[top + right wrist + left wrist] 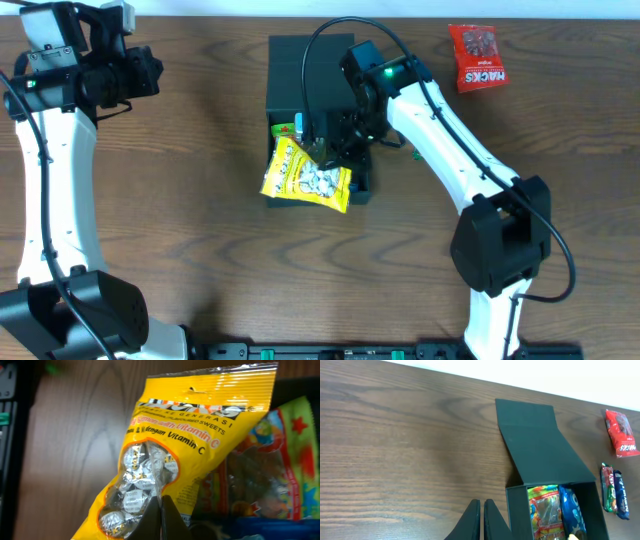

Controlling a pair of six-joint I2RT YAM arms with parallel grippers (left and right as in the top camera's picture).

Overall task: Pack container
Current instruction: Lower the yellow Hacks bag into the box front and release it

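The yellow packet's near edge sticks out over the box's front side, so the robot's right gripper will next move slightly outward, then lower the packet into the box and open.
The container [300, 70] is a dark box in the middle of the table with its flap lid [535, 440] laid open away from me. Inside it lie a colourful sweets packet [545, 510] and a blue packet [571, 510]. My right gripper [322, 152] hangs over the box's front edge, shut on a yellow packet of foil-wrapped sweets [305, 178]. In the right wrist view the fingertips [160, 502] pinch the yellow packet [190, 435] at its clear window. My left gripper [150, 70] is far off at the back left, shut and empty [482, 510].
A red Hacks packet [477, 57] lies at the back right, also seen in the left wrist view [622, 433]. Two more snack packets [611, 490] lie on the wood just right of the box, under my right arm. Bare wood lies left of the box.
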